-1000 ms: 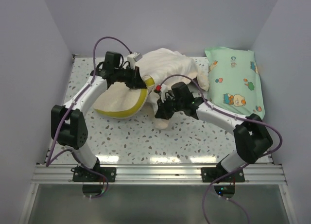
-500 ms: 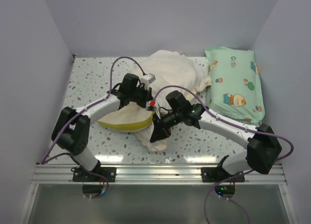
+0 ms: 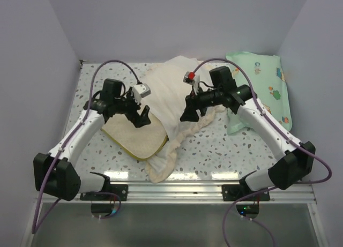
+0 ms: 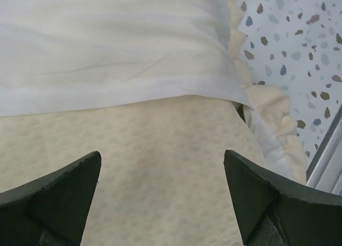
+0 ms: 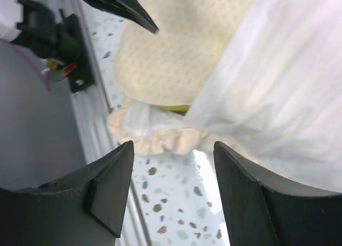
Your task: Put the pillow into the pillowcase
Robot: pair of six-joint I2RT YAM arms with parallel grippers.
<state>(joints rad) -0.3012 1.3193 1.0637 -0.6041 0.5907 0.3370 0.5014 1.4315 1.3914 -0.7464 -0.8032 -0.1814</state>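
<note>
My left gripper has to turn and come down onto the pillow's end to the left (image 3: 116, 131) in the top view, because that end of the pillow is bare outside the pillowcase (image 3: 174, 89).
The pale cream-yellow pillow (image 3: 133, 133) lies flat at the left middle of the table, its brighter yellow edge toward the front. The cream pillowcase (image 3: 174, 89) is spread diagonally beside it and covers the pillow's right side. Whether that side is inside the case cannot be told. My left gripper (image 3: 143, 116) hovers open over the pillow (image 4: 160, 203), holding nothing, with the pillowcase (image 4: 107, 43) lapping over the pillow's far part. My right gripper (image 3: 188, 111) hangs open above the case's ruffled trim (image 5: 160, 139), apart from the pillowcase (image 5: 278, 86) and the pillow (image 5: 171, 48).
A mint-green cartoon-print pillow (image 3: 261, 91) lies along the right wall. The speckled tabletop (image 3: 220, 145) shows in front of the fabric. A metal rail (image 3: 177, 191) with both arm bases runs along the near edge. White walls close in the left, back and right.
Both grippers have opened and let go of the fabric. The left arm drew back to the left, the right arm lifted toward the back right. Pillow and pillowcase now lie flatter on the table.
</note>
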